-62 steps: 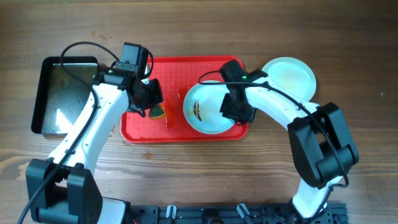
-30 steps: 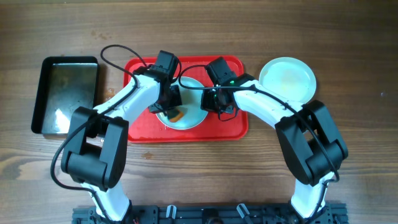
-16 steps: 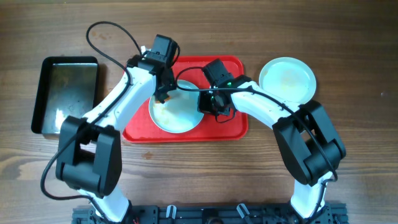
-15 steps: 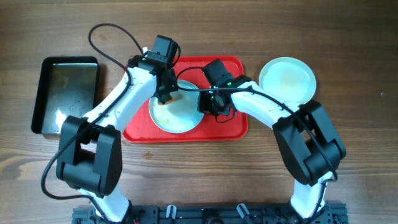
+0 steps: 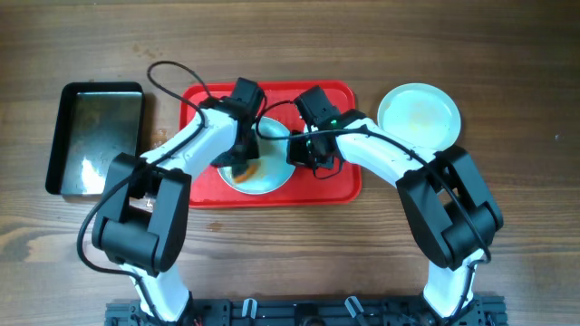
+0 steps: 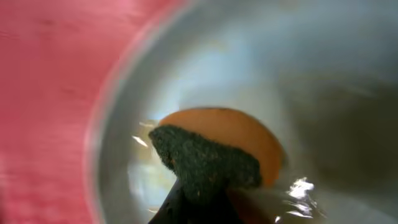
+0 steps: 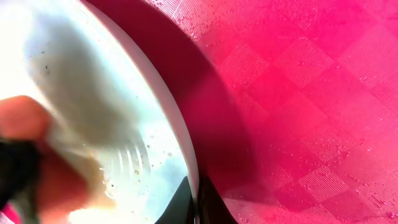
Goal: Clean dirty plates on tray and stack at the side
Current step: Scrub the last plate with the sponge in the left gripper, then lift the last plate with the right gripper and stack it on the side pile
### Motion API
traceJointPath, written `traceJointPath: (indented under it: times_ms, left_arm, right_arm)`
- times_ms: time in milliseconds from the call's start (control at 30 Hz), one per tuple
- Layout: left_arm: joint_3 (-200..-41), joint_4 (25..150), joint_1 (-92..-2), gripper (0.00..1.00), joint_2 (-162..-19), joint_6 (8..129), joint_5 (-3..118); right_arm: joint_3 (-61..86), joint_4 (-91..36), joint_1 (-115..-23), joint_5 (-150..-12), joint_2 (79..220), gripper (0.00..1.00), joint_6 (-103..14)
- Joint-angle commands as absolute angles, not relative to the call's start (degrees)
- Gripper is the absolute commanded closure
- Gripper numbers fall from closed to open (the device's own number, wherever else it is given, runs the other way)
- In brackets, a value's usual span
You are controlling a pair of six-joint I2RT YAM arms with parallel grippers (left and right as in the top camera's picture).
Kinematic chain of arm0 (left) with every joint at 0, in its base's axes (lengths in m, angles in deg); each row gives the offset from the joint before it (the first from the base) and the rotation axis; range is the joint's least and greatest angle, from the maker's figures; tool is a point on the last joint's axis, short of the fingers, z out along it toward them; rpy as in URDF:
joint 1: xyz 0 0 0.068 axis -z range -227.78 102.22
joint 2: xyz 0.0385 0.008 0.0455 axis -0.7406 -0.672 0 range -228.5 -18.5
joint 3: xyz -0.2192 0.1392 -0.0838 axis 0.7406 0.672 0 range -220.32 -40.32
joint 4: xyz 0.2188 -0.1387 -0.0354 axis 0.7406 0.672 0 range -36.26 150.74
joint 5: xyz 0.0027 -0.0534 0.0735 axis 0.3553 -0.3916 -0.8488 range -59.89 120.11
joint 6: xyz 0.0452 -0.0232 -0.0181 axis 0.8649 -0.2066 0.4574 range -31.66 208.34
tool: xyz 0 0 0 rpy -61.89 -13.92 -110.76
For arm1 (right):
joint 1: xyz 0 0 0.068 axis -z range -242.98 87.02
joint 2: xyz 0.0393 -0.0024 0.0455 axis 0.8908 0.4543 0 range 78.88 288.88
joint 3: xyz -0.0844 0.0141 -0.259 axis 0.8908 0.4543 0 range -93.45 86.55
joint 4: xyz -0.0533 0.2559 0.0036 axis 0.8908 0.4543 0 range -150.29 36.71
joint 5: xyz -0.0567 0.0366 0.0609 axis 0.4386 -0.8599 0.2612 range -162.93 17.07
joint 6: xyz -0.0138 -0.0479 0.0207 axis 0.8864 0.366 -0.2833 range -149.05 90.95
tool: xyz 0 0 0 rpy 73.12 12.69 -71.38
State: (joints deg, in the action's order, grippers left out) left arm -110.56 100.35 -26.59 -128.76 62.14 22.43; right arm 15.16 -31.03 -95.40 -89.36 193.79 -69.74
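Observation:
Next, my right gripper needs to lift its plate, cross past the red tray's edge and lower to release it atop the other pale plate [image 5: 420, 118], since that other plate lies at the side.
A pale plate [image 5: 276, 167] rests on the red tray [image 5: 340, 186]. My left gripper [image 5: 245, 163] is over the plate's left half, shut on an orange sponge with a dark green pad [image 6: 208, 162] that presses on the wet plate surface [image 6: 323, 81]. My right gripper [image 5: 304, 154] is shut on the plate's right rim [image 7: 177, 118], one finger inside and one outside. Watery brown smears show on the plate [image 7: 124, 168] near the sponge [image 7: 22, 118]. Another pale plate [image 5: 419, 116] lies on the table to the right of the tray.
A black metal pan [image 5: 95, 136] sits on the wooden table left of the tray. Both arms reach in over the tray from either side, with a black cable [image 5: 177, 72] looping above the left arm.
The left gripper has moved the sponge from left of the plate onto its near-left part. The right gripper has stayed on the rim.

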Motion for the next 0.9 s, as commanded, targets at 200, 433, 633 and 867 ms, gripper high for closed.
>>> traceJointPath:
  times_ms: [200,433,633,867]
  left_arm:
    - [-113.7,101.5,-29.0,0.96,-119.3,58.2,2.2]
    - [-113.7,112.9,-30.1,0.96,-104.3,57.8,15.3]
    - [-112.3,115.9,-30.5,0.96,-104.9,57.6,18.3]
    - [-112.3,115.9,-30.5,0.96,-105.0,57.6,18.8]
  right_arm:
    - [16.7,-30.2,-94.8,-86.3,197.0,0.95,-68.4]
    - [6.5,-21.3,-93.3,-86.1,191.8,0.96,-63.3]
    - [-13.9,3.2,-92.8,-66.2,185.6,0.96,-57.4]
    - [-19.8,11.1,-100.4,-27.7,184.0,0.96,-52.9]
